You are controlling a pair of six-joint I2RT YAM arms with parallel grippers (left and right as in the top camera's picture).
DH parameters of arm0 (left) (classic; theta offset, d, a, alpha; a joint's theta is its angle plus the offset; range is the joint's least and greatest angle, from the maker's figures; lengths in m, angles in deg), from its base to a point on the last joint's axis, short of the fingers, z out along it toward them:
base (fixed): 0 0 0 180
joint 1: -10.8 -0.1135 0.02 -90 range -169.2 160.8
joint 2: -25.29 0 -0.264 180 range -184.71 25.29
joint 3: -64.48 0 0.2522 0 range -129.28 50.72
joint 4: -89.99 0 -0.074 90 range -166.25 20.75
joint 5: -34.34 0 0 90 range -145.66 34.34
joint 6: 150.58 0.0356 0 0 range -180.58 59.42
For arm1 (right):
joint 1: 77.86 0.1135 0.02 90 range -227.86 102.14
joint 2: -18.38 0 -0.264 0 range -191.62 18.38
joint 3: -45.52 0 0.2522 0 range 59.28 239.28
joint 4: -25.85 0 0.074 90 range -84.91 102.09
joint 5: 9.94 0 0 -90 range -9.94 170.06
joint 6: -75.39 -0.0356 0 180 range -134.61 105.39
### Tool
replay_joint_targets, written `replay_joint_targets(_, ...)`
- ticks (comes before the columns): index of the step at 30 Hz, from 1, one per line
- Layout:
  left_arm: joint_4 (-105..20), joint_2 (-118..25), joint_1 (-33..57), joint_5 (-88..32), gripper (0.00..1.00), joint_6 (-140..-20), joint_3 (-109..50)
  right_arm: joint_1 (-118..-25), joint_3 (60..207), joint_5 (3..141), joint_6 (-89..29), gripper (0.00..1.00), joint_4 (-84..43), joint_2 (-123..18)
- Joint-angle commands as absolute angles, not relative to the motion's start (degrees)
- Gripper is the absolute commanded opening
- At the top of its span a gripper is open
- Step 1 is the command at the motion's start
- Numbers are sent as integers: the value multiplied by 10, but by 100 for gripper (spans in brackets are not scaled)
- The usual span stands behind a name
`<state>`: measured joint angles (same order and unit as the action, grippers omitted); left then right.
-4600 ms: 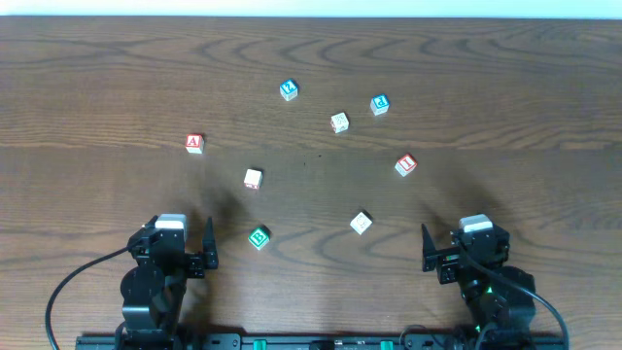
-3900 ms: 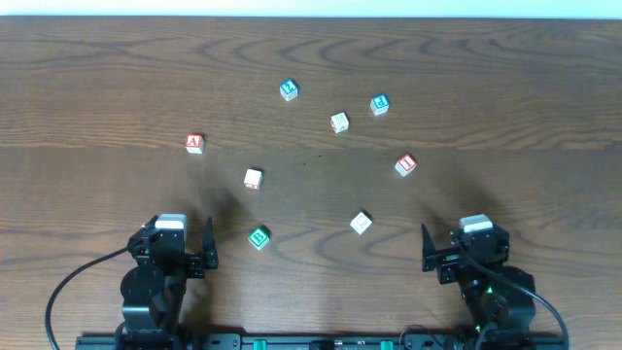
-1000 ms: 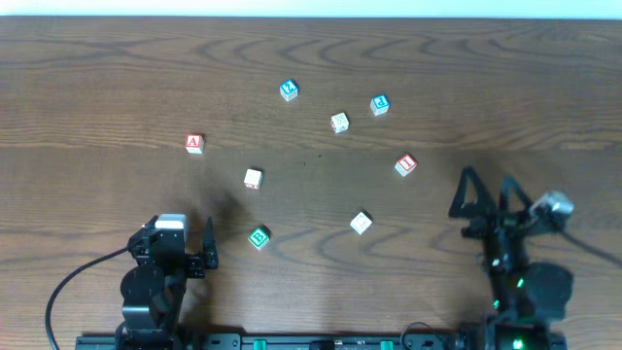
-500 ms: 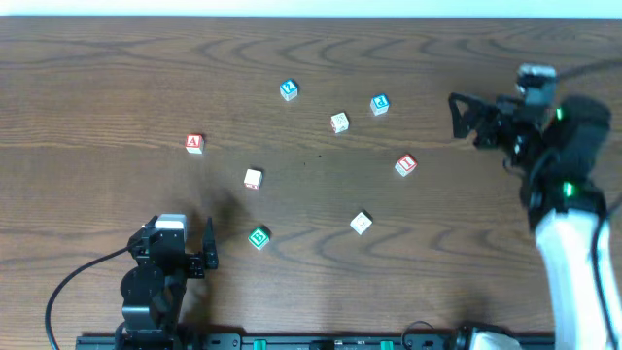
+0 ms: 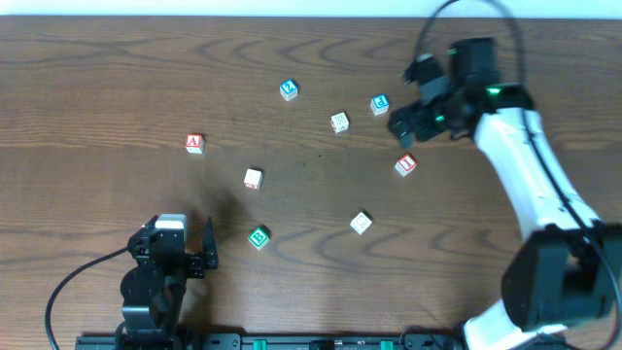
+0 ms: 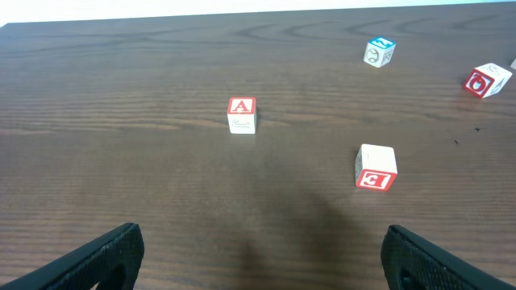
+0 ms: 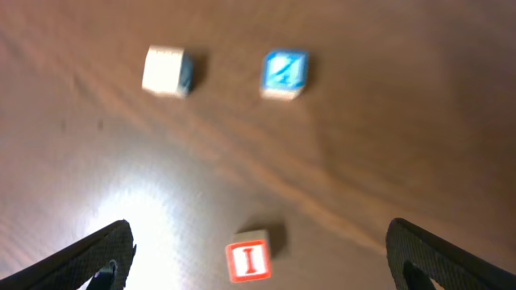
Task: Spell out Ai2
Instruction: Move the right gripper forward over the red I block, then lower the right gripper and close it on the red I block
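Note:
My right gripper will move down next, with its open fingers going around the red I block (image 5: 405, 164) (image 7: 248, 257), and close, since the block is below the gripper, framed between the fingers.
A red A block (image 5: 194, 143) lies at the left and shows in the left wrist view (image 6: 242, 114). A red I block (image 5: 405, 164) lies at the right. Two blue blocks lie further back, one (image 5: 379, 104) near the I block and one (image 5: 289, 90) at the centre; their marks are a P and a 2. My right gripper (image 5: 416, 109) is open and empty above the table by the I block. In the right wrist view the I block (image 7: 247, 259) lies between the open fingers (image 7: 270, 270), with the near blue block (image 7: 284, 72) beyond. My left gripper (image 5: 181, 241) is open and empty at the front left, also in its wrist view (image 6: 262, 266).
Other blocks are scattered around: a white and red one (image 5: 253, 178), a green one (image 5: 259, 237), a white one (image 5: 361, 223) and a white one (image 5: 339, 122) next to the near blue block. The right arm stretches across the table's right side.
My right arm has left its rest spot at the front right and moved forward to hover by the I block. The left arm and all blocks have not moved.

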<state>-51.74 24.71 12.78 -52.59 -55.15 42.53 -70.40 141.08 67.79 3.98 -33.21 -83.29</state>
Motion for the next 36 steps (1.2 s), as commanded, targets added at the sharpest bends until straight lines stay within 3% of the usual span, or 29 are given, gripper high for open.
replay_joint_targets(1,-512,250,125,-520,95,-546,435,-675,1421,742,69,99,-352,-862)
replay_joint_targets(14,-512,250,125,-520,95,-546,435,-666,1419,773,107,95,-449,-919)
replay_joint_targets(36,-512,250,125,-520,95,-546,435,-699,1389,744,114,86,-413,-975)
